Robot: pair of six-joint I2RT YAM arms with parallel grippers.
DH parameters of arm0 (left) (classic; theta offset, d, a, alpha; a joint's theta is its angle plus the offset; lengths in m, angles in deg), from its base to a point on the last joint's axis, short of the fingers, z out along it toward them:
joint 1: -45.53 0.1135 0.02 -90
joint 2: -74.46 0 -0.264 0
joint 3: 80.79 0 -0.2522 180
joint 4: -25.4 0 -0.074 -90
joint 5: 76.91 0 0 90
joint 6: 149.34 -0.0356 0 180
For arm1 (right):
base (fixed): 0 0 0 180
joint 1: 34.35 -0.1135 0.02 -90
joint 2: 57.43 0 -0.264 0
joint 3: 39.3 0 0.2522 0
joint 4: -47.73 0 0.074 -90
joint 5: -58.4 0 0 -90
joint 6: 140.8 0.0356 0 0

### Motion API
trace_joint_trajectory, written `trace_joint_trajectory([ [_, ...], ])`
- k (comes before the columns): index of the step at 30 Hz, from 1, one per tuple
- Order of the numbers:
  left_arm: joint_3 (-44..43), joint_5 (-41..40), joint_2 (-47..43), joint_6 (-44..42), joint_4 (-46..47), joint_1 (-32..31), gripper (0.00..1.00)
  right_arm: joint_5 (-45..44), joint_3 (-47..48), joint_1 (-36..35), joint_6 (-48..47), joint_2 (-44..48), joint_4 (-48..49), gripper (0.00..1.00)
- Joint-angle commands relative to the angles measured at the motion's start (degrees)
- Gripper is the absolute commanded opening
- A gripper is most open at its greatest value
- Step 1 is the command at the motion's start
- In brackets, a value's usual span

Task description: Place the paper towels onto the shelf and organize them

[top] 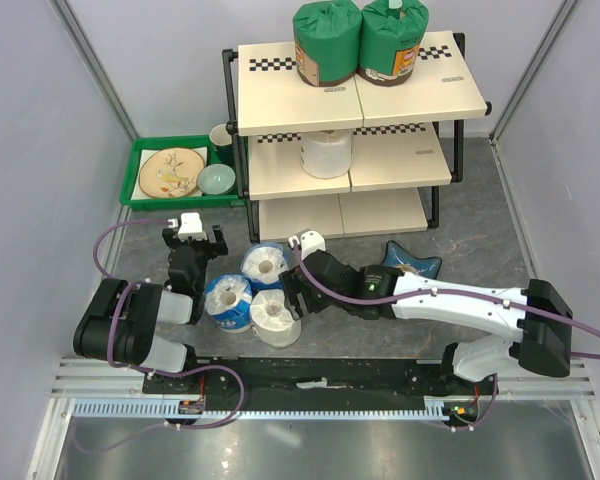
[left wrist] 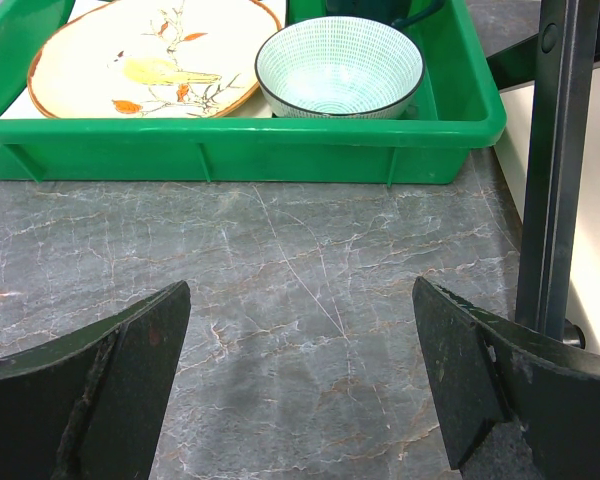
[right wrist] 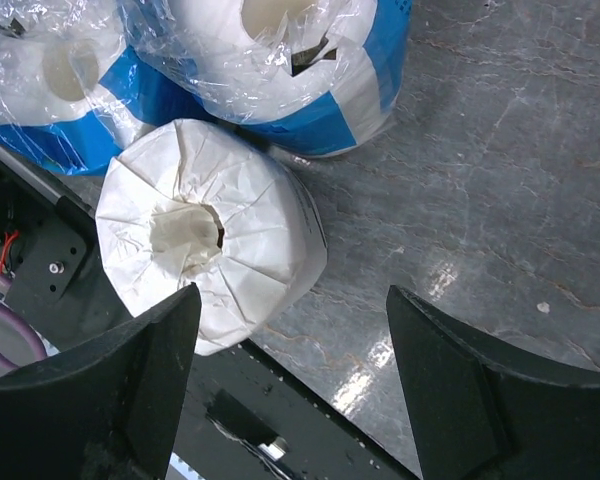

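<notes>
My right gripper goes left in the top view and down onto the side of the white roll on the table next, since the roll stands below it on that side.
Two green-wrapped paper towels (top: 327, 42) (top: 393, 40) stand on the top board of the shelf (top: 420, 100). A plain white roll (top: 326, 152) stands on the middle board. On the table lie two blue-and-white rolls (top: 263, 264) (top: 227, 298) and a white roll (top: 274, 317). My right gripper (top: 291, 291) is open just right of the white roll (right wrist: 210, 235), which lies partly under its left finger in the right wrist view (right wrist: 292, 295). The blue-and-white rolls (right wrist: 280, 60) (right wrist: 50, 90) lie beyond. My left gripper (top: 194, 236) is open and empty over bare table (left wrist: 301, 290).
A green tray (top: 140, 190) with a plate (top: 170, 172) and a bowl (top: 216, 179) sits left of the shelf, straight ahead of the left gripper (left wrist: 240, 140). A shelf leg (left wrist: 555, 160) stands at its right. A blue star-shaped dish (top: 412, 265) lies beside the right arm.
</notes>
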Motion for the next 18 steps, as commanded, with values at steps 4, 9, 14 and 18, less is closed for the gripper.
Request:
trace_joint_trajectory([
  [4, -0.8, 0.1, 0.2, -0.6, 2.5, 0.4, 0.99, 1.5, -1.3, -0.4, 2.9, -2.5, 7.3, 0.83],
  [9, -0.8, 0.1, 0.1, -0.6, 2.5, 0.4, 0.99, 2.9, -0.7, -0.7, 3.1, -5.3, 8.5, 0.83],
  [14, -0.8, 0.1, 0.1, -0.6, 2.5, 0.4, 0.99, 3.1, -0.3, -1.3, 2.8, -7.5, 8.8, 0.82],
  [18, -0.8, 0.1, 0.1, -0.6, 2.5, 0.4, 0.99, 0.9, -0.6, -1.8, 3.0, -8.6, 8.8, 0.81],
])
